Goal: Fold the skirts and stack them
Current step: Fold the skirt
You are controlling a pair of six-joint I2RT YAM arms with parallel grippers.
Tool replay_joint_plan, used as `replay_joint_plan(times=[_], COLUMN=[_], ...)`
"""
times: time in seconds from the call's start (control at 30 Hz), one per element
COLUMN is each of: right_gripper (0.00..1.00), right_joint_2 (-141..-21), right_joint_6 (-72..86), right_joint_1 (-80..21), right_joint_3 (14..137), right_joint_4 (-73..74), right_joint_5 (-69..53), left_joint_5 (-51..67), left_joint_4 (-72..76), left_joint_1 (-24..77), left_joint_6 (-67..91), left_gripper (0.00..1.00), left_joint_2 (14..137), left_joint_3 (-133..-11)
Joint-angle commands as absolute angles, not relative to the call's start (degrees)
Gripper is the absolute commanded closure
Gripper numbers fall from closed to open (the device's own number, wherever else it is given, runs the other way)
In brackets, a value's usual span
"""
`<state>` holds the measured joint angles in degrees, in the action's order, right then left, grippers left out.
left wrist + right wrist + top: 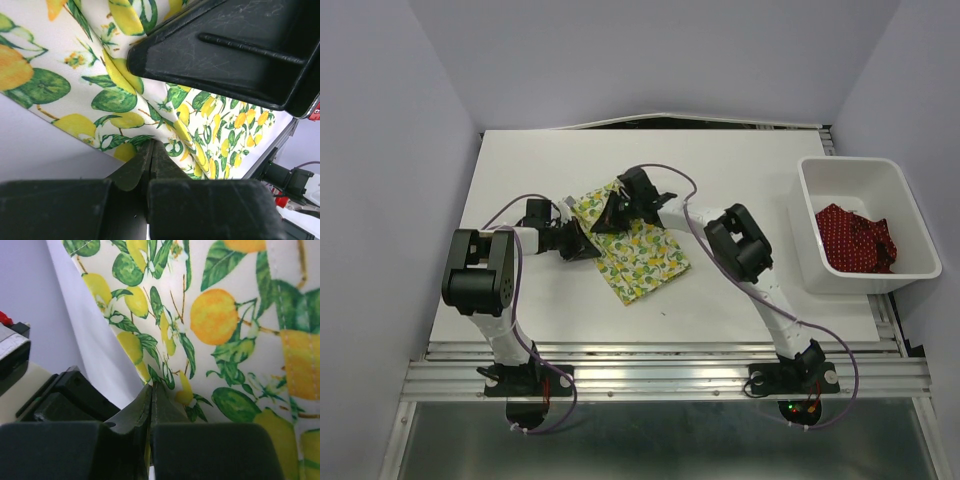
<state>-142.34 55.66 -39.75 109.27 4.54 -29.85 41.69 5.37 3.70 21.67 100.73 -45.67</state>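
Note:
The skirt is slanted, so my left gripper should next move outward and to the left in the top view, toward the skirt's far corner (pixel 575 204), and let go there.
The lemon-print skirt (pixel 638 255) lies on the white table, its far end lifted. My left gripper (pixel 582 240) is shut on the skirt's left edge; in the left wrist view the shut tips (pixel 151 145) pinch the cloth (pixel 120 75). My right gripper (pixel 612 208) is shut on the left edge too; in the right wrist view the tips (pixel 152 386) pinch the printed cloth (pixel 215 315). The two grippers are close together, and the right gripper's body shows in the left wrist view (pixel 235 55). The red dotted skirt (pixel 857 240) lies crumpled in the white bin (pixel 814 268).
The white bin stands at the right side of the table (pixel 520 290). Lilac walls enclose the table on three sides. The arm bases sit on a metal rail (pixel 660 378) at the near edge.

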Motion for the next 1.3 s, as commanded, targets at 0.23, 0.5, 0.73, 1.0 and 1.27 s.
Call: replay_joint_plan(times=[0.23,0.5,0.73,1.0,1.27], right_gripper=[0.99,0.99,0.99,0.99,0.99], right_joint_2=[-141.95,-141.41,-143.44,-146.6,-148.44], right_joint_6=[71.71,81.29,83.57,89.03,89.21], right_joint_1=[-39.73,-39.73,-39.73,-39.73,-39.73], right_joint_3=[102.48,98.88,94.41,90.97,88.86], right_joint_4=[-10.46,-20.3,-23.01,-29.88,-29.8], right_joint_5=[-32.79,-30.85,-29.88,-28.48,-27.86], left_joint_5=[37.35,37.09,37.26,37.88,39.29], left_joint_4=[3.96,3.6,3.43,2.73,-3.85], left_joint_1=[3.69,3.69,3.69,3.69,3.43], left_joint_6=[19.95,19.69,19.78,19.16,16.26], left_gripper=[1.0,1.0,1.0,1.0,0.94], left_joint_2=[100.11,99.76,99.14,98.35,93.53], left_joint_3=[-45.7,-45.53,-45.7,-45.88,-48.6])
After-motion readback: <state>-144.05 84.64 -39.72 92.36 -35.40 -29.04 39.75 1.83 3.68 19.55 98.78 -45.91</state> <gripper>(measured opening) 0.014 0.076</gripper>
